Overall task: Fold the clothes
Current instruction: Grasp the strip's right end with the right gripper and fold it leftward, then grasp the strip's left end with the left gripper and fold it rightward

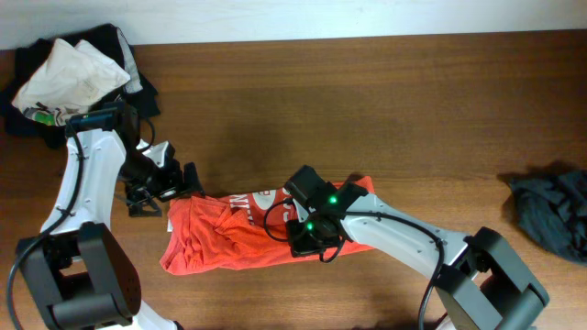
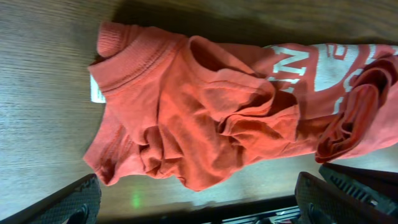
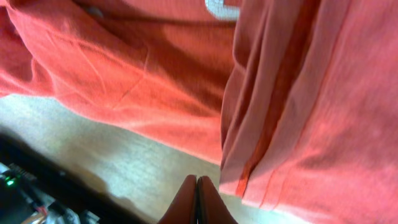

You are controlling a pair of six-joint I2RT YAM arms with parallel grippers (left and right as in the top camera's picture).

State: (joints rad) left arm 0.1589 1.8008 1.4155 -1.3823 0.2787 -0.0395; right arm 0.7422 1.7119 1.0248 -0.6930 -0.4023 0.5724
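Observation:
My left gripper should move down open and back onto the crumpled cloth beside the collar, because raised folds there give its spread fingers an edge.
An orange-red T-shirt with white lettering lies crumpled on the wooden table, collar toward the left. In the left wrist view the T-shirt lies across the middle with bare wood around it, its ribbed collar at the upper left. My left gripper hovers just left of the collar, open; its fingers stand wide apart with only bare wood between them. My right gripper sits low over the shirt's middle. Its fingertips are pressed together over bare wood, just beside the shirt's folded hem, and no cloth shows between them. A dark charcoal garment lies at the far right.
A heap with a cream cloth on black fabric sits in the back left corner. The table's back edge meets a white wall. Bare wood stretches behind the shirt.

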